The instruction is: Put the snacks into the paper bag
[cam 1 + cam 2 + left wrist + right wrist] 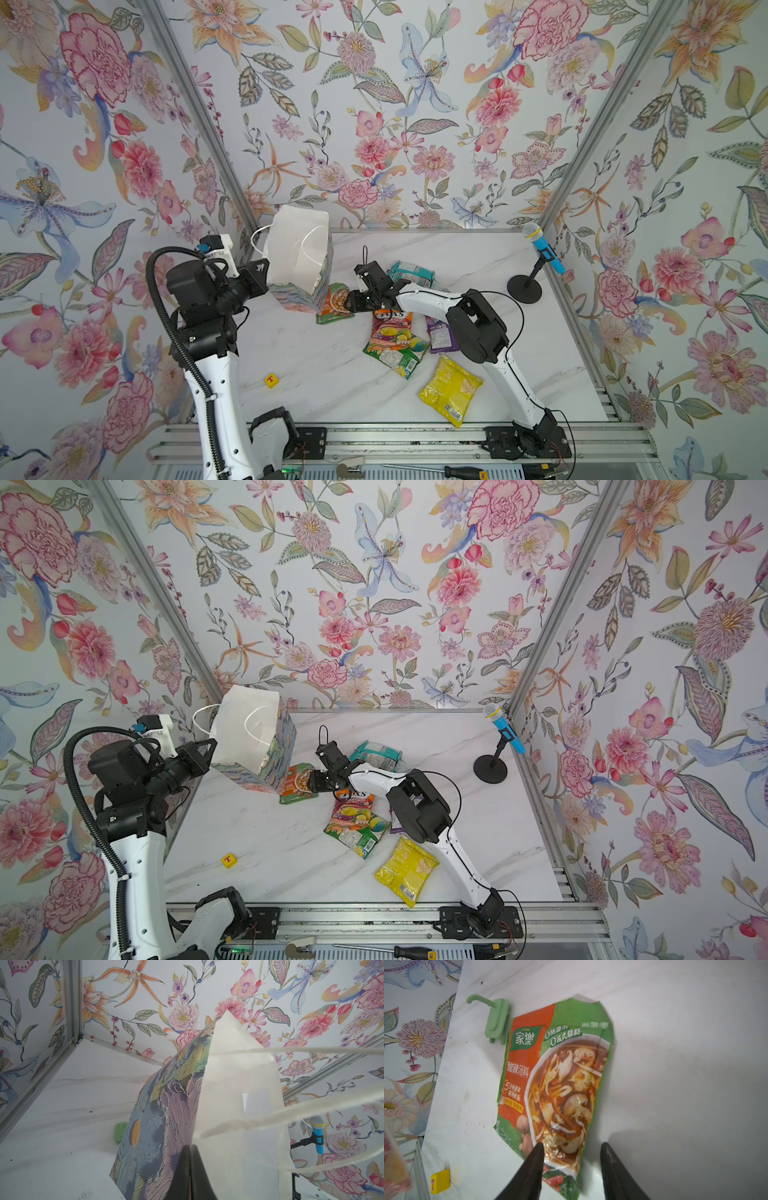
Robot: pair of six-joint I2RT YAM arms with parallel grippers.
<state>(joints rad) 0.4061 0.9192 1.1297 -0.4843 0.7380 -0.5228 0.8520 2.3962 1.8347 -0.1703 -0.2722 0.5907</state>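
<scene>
My left gripper moves down and toward the soup packet's spot next, setting the bag's base on the tabletop before releasing the bag's rim, since the bag leans.
The paper bag (297, 257) (245, 729) is held up off the table at the back left, its white-lined mouth turned up and toward the middle. My left gripper (266, 270) (190, 1147) is shut on the bag's rim, flowered outside (158, 1115) on one side and white lining on the other. A green and orange soup packet (332, 305) (560, 1076) lies flat beside the bag's base. My right gripper (347, 305) (572, 1144) hangs open low over its near end, the packet's edge between the fingers. More snacks lie on the table: teal (411, 272), orange (390, 328), green (399, 357), purple (440, 334), yellow (451, 388).
A small yellow cube (271, 380) sits at the front left. A blue toy microphone (540, 249) on a black stand is at the back right corner. A pale green plastic hook (495, 1017) lies just past the soup packet. A screwdriver (457, 471) rests on the front rail.
</scene>
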